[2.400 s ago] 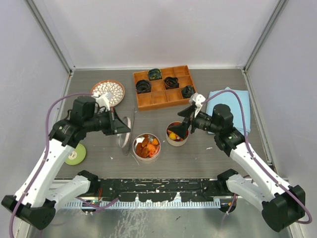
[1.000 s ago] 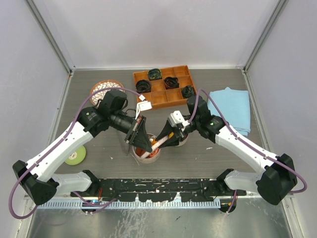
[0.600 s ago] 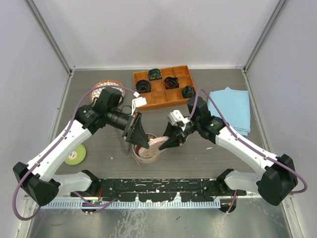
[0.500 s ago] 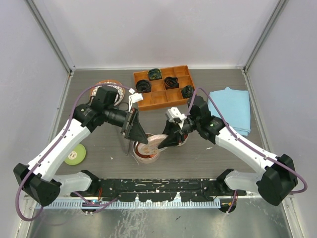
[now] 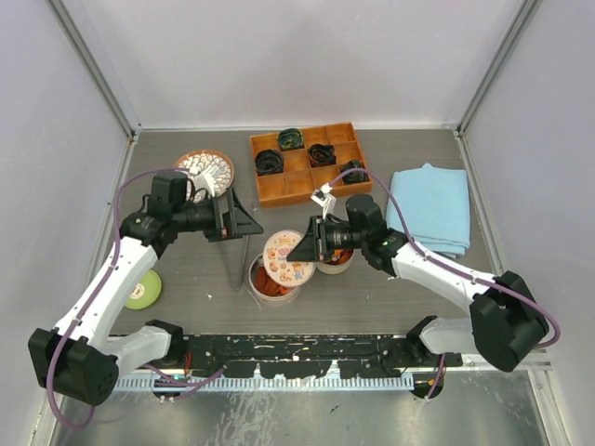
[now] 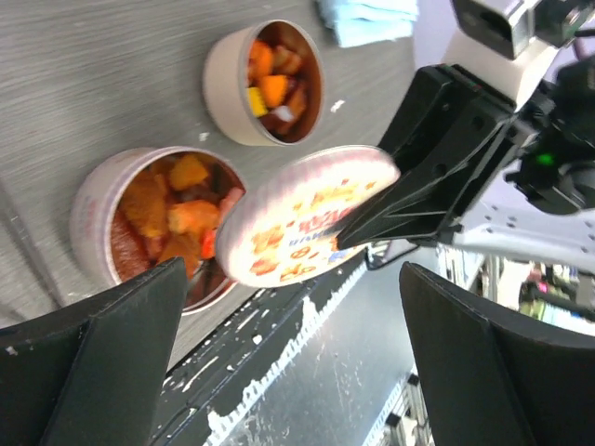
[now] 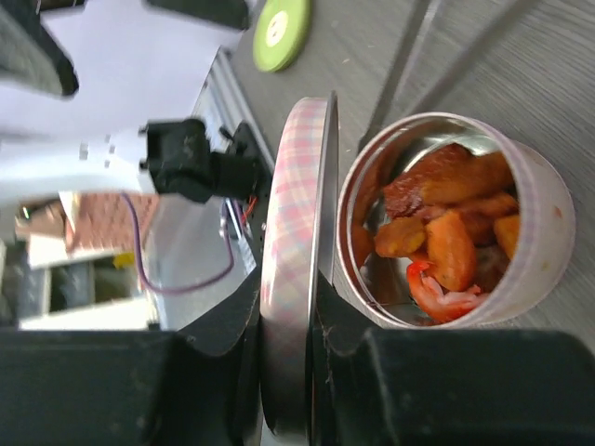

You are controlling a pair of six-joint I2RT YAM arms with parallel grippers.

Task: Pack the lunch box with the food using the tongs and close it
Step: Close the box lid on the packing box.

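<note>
The lunch box is full of food and still uncovered, so my right gripper will next lower the tilted lid onto its opening.
The lunch box (image 5: 270, 282) is a round tin full of orange and red food (image 7: 457, 232), open at the table's front centre. My right gripper (image 5: 302, 249) is shut on the rim of its round lid (image 5: 287, 257), which has a pink plaid edge and hangs tilted over the tin's right side. In the right wrist view the lid (image 7: 297, 269) stands edge-on between the fingers. My left gripper (image 5: 244, 223) is open and empty, left of the tin; its wrist view shows the tin (image 6: 149, 218) and the lid (image 6: 302, 218). The tongs (image 5: 234, 260) lie on the table left of the tin.
A smaller tin (image 5: 333, 257) with food chunks stands right of the lunch box. At the back are an orange wooden tray (image 5: 307, 178) with dark coiled lumps and a patterned plate (image 5: 204, 169). A blue cloth (image 5: 429, 209) lies right, a green disc (image 5: 141, 290) front left.
My left gripper has opened, let go of the lid and drawn back to the left. My right gripper has taken the lid and now holds it flatter over the tin.
</note>
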